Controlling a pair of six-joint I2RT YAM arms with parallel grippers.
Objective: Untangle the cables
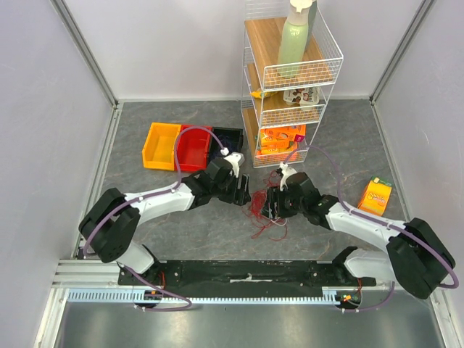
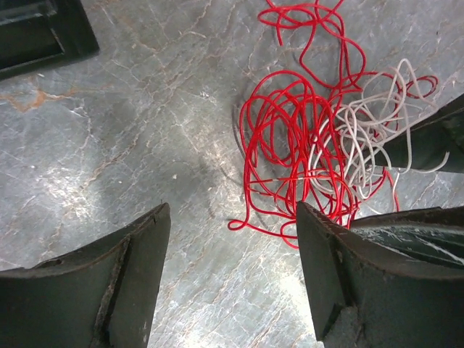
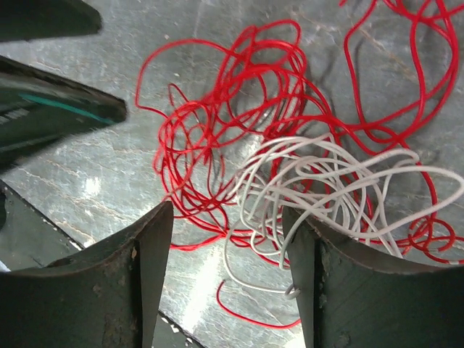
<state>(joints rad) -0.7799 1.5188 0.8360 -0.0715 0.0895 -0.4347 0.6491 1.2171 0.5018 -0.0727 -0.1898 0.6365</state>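
Observation:
I should lower my right gripper a little onto the white bundle's end by the red coil (image 3: 250, 205) and close, as white strands already cross between its open fingers.
The cables (image 1: 265, 214) lie in one tangled heap on the grey table between my two grippers. In the left wrist view the red cable (image 2: 283, 145) forms a loose coil, with the white cable (image 2: 362, 123) knotted into its right side. My left gripper (image 2: 232, 210) hovers open just short of the red coil, with a loop of red cable showing between its fingers. My right gripper (image 3: 228, 210) is open too. The white cable (image 3: 319, 181) rests against its right finger, and a few white and red (image 3: 217, 123) strands cross the gap unclamped. Both grippers (image 1: 243, 192) (image 1: 274, 203) flank the heap.
Yellow (image 1: 161, 145), red (image 1: 194, 147) and black (image 1: 227, 139) bins stand behind the left arm. A wire shelf rack (image 1: 290, 72) with a green bottle (image 1: 293, 40) and snack packs stands at the back. An orange box (image 1: 375, 196) lies at the right.

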